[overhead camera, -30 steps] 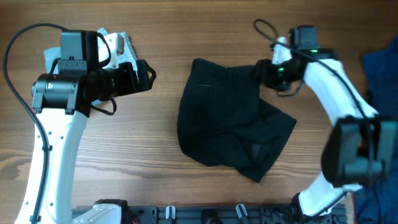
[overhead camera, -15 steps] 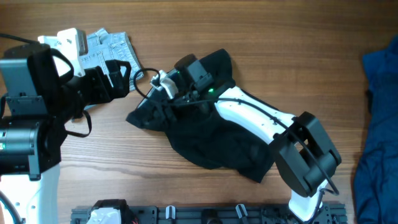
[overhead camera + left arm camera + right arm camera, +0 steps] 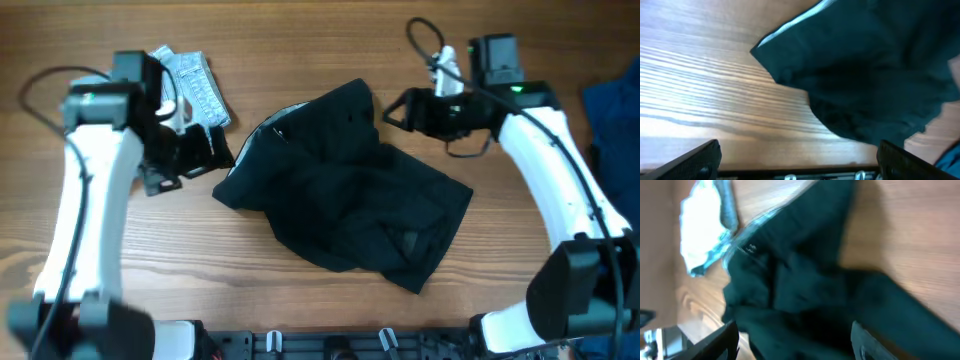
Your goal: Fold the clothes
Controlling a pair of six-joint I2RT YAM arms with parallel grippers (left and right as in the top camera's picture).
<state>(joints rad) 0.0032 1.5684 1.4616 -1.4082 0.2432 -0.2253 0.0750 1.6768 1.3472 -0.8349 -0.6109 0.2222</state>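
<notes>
I will lower my left gripper toward the shorts [image 3: 350,190] and onto the shorts' waistband end [image 3: 225,189], since that end is below my gripper and to its right in the overhead view.
The black shorts [image 3: 350,190] lie crumpled in the middle of the wooden table, a pale waistband edge showing at their upper left. They also show in the left wrist view [image 3: 870,70] and the right wrist view [image 3: 805,280]. My left gripper [image 3: 205,155] is open and empty just left of the shorts' left corner. My right gripper [image 3: 395,110] is open and empty just off the shorts' upper right edge, apart from the cloth.
A light-blue denim garment [image 3: 190,85] lies at the back left, behind my left arm, and shows in the right wrist view [image 3: 705,230]. A royal-blue cloth [image 3: 615,110] hangs at the right edge. Bare table lies in front left.
The right arm has let go of the shorts and pulled back to the right after dragging their upper part leftward. The left arm has swung in toward the shorts' left corner.
</notes>
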